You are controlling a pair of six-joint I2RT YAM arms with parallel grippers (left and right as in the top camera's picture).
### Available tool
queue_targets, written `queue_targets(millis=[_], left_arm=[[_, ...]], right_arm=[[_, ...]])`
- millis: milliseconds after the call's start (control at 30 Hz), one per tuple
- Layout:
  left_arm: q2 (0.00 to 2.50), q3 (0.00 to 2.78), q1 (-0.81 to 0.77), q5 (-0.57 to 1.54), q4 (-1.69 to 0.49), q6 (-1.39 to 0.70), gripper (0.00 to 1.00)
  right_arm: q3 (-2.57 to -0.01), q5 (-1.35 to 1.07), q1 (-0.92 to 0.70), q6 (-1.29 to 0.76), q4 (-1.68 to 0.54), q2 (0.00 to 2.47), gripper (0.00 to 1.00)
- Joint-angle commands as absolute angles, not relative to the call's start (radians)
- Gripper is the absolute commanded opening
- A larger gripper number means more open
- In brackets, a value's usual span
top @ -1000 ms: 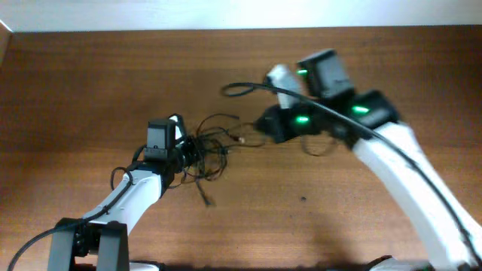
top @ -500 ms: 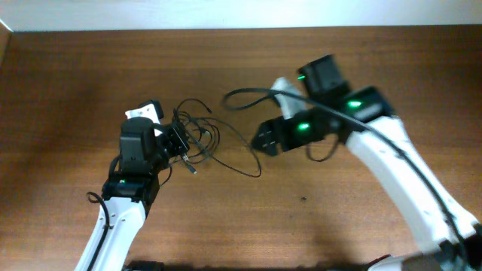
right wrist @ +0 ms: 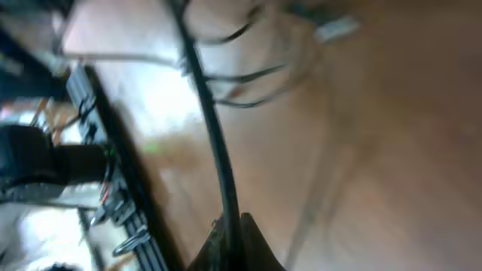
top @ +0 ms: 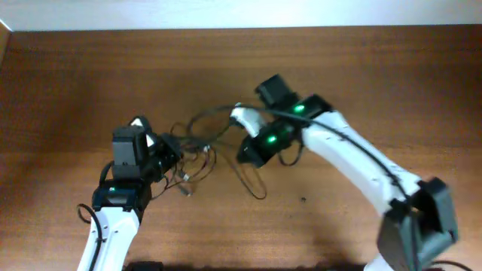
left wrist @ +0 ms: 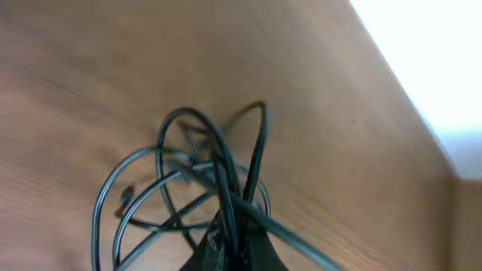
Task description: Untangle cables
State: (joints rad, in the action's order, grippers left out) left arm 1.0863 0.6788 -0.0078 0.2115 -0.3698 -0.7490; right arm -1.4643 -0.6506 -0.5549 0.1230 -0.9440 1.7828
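My right gripper holds one cable apart. I need to move my left gripper next up and away from the table's middle and open it to leave the several cables on the table.
The cables (top: 197, 156) are thin black cords in a loose clump left of the table's middle, and one strand loops out to the lower right (top: 260, 194). My left gripper (top: 170, 150) is shut on several strands at the clump's left side. The left wrist view shows the loops (left wrist: 188, 173) fanning out from the jaws (left wrist: 235, 241). My right gripper (top: 245, 153) sits just right of the clump. In the blurred right wrist view its jaws (right wrist: 230, 245) are shut on one black cord (right wrist: 211, 128) running up and left, away from a pale plug end (right wrist: 335, 28).
The brown wooden table (top: 361, 68) stretches to a pale wall edge at the back. A thicker black cable (top: 207, 117) belonging to the right arm arcs over the clump. The left arm's base (right wrist: 45, 162) shows blurred in the right wrist view.
The right arm has swung left and down, close to the clump. The left gripper has moved up with the clump. The strand between the grippers now hangs as a loop to the lower right.
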Motion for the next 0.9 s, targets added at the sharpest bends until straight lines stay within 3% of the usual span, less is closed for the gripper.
queue_targets(millis=[0, 67, 200, 233, 300, 333, 367, 433, 500, 600, 633, 667, 733, 800, 833, 867], left_arm=[[1.074, 0.693, 0.008, -0.178, -0.515, -0.733, 0.00], [1.074, 0.693, 0.008, -0.181, -0.490, -0.733, 0.01], [1.074, 0.693, 0.008, -0.147, -0.386, -0.733, 0.00], [1.074, 0.693, 0.008, 0.026, -0.306, -0.731, 0.00], [1.074, 0.693, 0.008, 0.551, -0.010, -0.438, 0.00], [1.074, 0.693, 0.013, 0.758, 0.143, -0.365, 0.13], [1.071, 0.693, 0.030, 0.792, 0.196, -0.365, 0.19], [1.069, 0.693, 0.143, 0.797, 0.246, -0.366, 0.07], [1.069, 0.693, 0.276, 0.792, 0.199, -0.369, 0.00], [1.069, 0.693, 0.423, 0.733, 0.020, -0.409, 0.00], [1.069, 0.693, 0.430, 0.746, -0.053, -0.459, 0.04], [1.070, 0.693, 0.405, 0.788, -0.104, -0.479, 0.28], [1.072, 0.693, 0.293, 0.831, -0.146, -0.479, 0.99], [1.072, 0.693, 0.138, 0.786, -0.149, -0.478, 0.99], [1.073, 0.693, 0.052, 0.714, -0.159, -0.484, 0.99], [1.076, 0.693, -0.034, 0.614, -0.171, -0.542, 0.99]], right_arm=[[-1.491, -0.384, -0.315, -0.023, -1.024, 1.538, 0.04], [-1.491, -0.350, -0.132, -0.047, -1.091, 1.429, 0.04], [-1.491, -0.263, 0.044, -0.166, -1.201, 1.402, 0.04], [-1.490, -0.258, 0.046, -0.166, -1.220, 1.407, 0.04], [-1.490, -0.154, 0.047, -0.180, -1.243, 1.412, 0.04], [-1.490, 0.054, 0.047, -0.287, -1.255, 1.413, 0.04], [-1.490, 0.192, 0.051, -0.360, -1.272, 1.413, 0.04], [-1.490, 0.319, 0.138, -0.436, -1.310, 1.413, 0.04], [-1.490, 0.314, 0.257, -0.458, -1.313, 1.414, 0.04], [-1.490, 0.197, 0.368, -0.431, -1.314, 1.414, 0.04], [-1.490, 0.086, 0.363, -0.375, -1.308, 1.414, 0.04], [-1.490, -0.035, 0.341, -0.283, -1.292, 1.414, 0.04], [-1.490, -0.281, 0.271, -0.060, -1.239, 1.414, 0.04], [-1.490, -0.208, 0.215, -0.101, -1.200, 1.414, 0.05], [-1.490, -0.115, 0.215, -0.213, -1.212, 1.414, 0.27], [-1.490, -0.049, 0.216, -0.278, -1.231, 1.414, 0.39]])
